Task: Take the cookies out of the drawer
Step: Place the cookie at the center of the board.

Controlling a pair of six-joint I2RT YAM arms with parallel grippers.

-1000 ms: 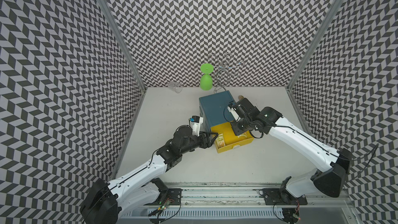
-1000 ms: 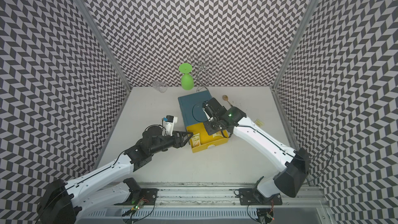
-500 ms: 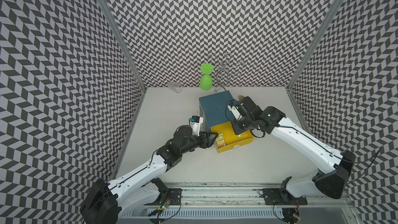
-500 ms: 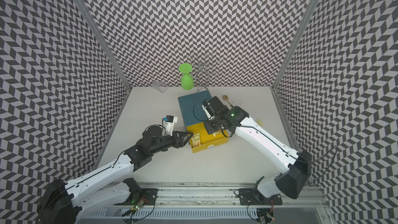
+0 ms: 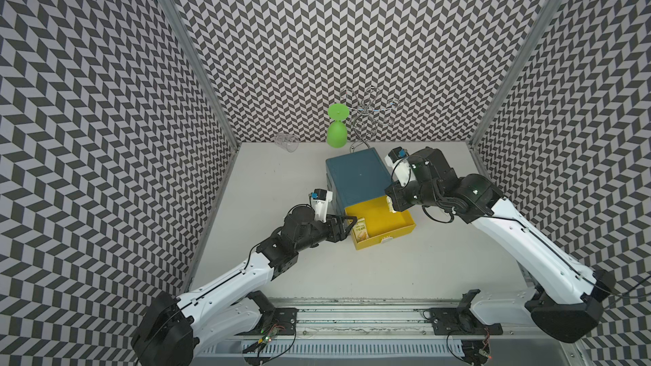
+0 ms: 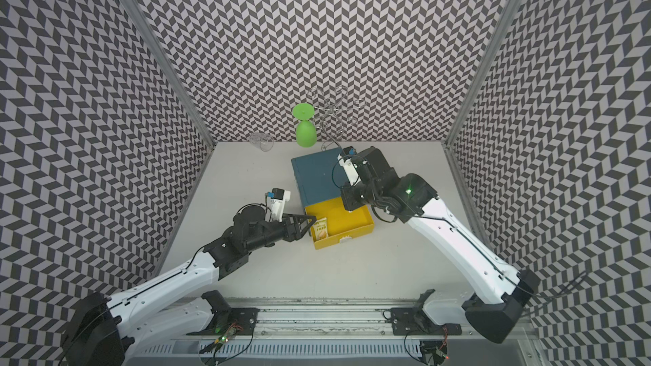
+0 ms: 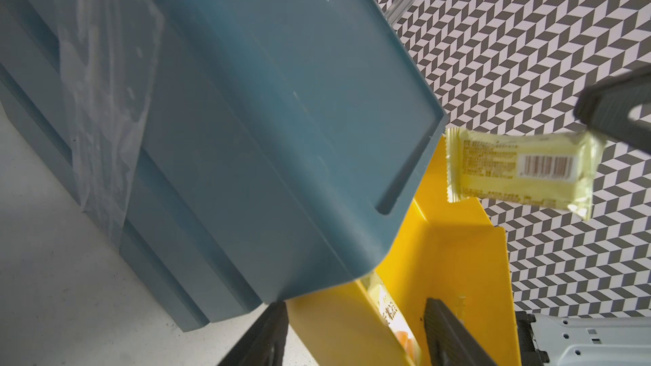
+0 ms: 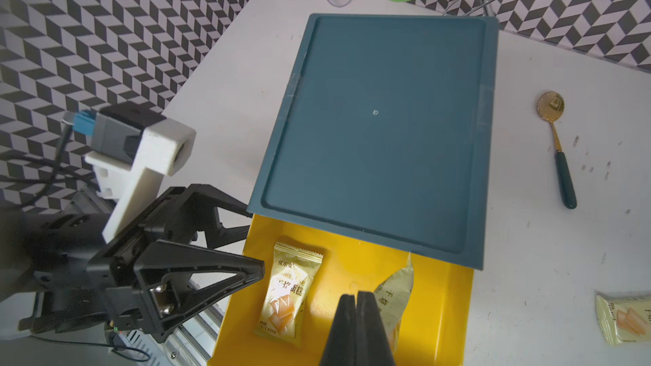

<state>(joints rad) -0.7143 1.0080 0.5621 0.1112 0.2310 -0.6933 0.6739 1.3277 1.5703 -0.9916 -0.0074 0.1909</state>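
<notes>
The tabletop is bare between the spoon's handle and the third packet, so I should swing my right gripper clear of the drawer (image 5: 384, 216), lower it there and let go of the packet.
The yellow drawer (image 5: 384, 216) (image 8: 440, 293) stands pulled out of the blue cabinet (image 5: 357, 179) (image 7: 264, 117). My right gripper (image 8: 356, 297) (image 5: 391, 205) is shut on a pale yellow cookie packet (image 8: 396, 293) (image 7: 518, 167), which hangs above the drawer. Another cookie packet (image 8: 289, 293) (image 5: 361, 233) lies flat in the drawer by its left wall. My left gripper (image 7: 354, 306) (image 5: 351, 227) is open and straddles that wall, one finger outside and one inside. A third packet (image 8: 623, 318) lies on the table right of the drawer.
A gold spoon with a dark handle (image 8: 556, 149) lies on the table right of the cabinet. At the back wall a green goblet (image 5: 336, 132) hangs upside down on a wire rack (image 5: 368, 114), with a clear glass (image 5: 287, 140) to its left.
My right wrist has lifted up and to the right with the packet in its grip. The left arm has stayed put.
</notes>
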